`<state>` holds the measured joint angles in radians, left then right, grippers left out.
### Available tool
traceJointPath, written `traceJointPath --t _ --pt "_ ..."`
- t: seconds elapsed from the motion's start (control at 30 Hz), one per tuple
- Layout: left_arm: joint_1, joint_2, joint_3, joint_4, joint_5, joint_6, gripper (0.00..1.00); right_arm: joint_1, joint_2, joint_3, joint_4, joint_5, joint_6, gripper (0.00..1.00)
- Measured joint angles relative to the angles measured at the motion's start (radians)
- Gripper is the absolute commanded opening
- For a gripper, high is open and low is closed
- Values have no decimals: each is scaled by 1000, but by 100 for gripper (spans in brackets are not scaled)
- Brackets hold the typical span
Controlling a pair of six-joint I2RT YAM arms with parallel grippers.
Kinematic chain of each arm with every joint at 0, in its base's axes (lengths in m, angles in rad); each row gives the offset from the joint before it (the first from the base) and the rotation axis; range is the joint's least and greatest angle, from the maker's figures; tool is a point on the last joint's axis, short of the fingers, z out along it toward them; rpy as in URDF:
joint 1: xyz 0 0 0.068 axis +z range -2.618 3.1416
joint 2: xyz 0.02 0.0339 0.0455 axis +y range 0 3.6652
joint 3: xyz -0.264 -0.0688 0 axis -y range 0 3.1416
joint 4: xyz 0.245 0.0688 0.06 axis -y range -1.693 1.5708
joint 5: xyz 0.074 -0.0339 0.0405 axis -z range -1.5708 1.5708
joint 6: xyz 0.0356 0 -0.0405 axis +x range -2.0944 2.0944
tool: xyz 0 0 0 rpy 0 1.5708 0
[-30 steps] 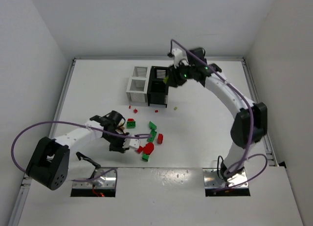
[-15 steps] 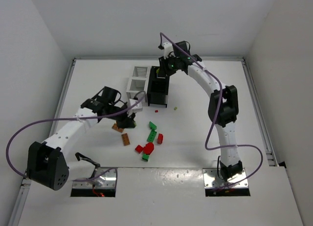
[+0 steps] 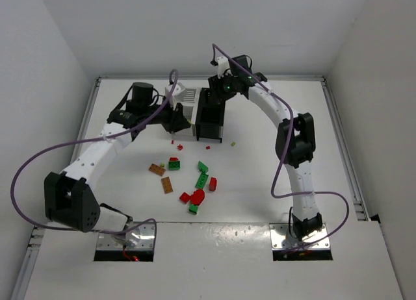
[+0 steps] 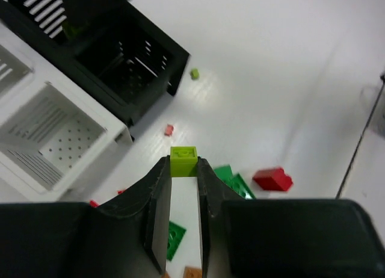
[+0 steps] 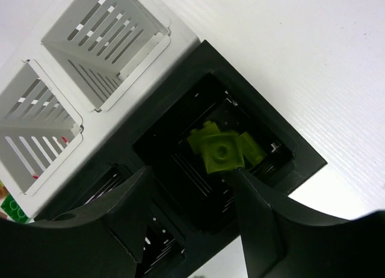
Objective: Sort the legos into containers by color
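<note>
I should next move my left gripper outward, across the white bins (image 4: pixel 48 133) and over the far section of the black bin, since matching yellow-green legos are already there.
My left gripper (image 4: pixel 183 169) is shut on a small yellow-green lego (image 4: pixel 183 160) at its fingertips, held above the table beside the white bin (image 4: pixel 48 133) and the black bin (image 4: pixel 129 55). In the top view the left gripper (image 3: pixel 177 120) is at the front white bin, hiding part of it. My right gripper (image 5: pixel 192 171) is open above the black bin (image 5: pixel 301 160), where yellow-green legos (image 5: pixel 219 150) lie close to the right fingertip. Loose red, green (image 3: pixel 202 179) and orange-brown legos (image 3: pixel 156 169) lie on the table in front of the bins.
The back white bin (image 3: pixel 187 95) stands left of the black bin (image 3: pixel 209 121). Tiny red studs (image 3: pixel 208 147) and a yellow-green stud (image 3: pixel 233 143) lie just in front of the bins. White walls enclose the table on three sides.
My left arm has swung from the lego pile up and back to the bins, its gripper closed. My right gripper moved left over the black bin, then stayed there.
</note>
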<state>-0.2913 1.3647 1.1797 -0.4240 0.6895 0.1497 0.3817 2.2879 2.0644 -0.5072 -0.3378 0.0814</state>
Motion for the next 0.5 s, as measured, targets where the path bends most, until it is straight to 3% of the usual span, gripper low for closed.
traceJointPath --t 0.07,0.17,0.3,0.5 --pt "-2 56 36 61 -25 -59 15 0 -20 -13 4 16 -3 59" --pt "-11 174 127 131 -79 -125 15 0 -148 -164 35 58 -19 62" --pt "-25 356 288 191 -137 -189 15 -3 -390 -408 87 148 -40 86" --pt "-39 608 534 214 -189 -241 17 -47 -623 -600 129 200 -77 89"
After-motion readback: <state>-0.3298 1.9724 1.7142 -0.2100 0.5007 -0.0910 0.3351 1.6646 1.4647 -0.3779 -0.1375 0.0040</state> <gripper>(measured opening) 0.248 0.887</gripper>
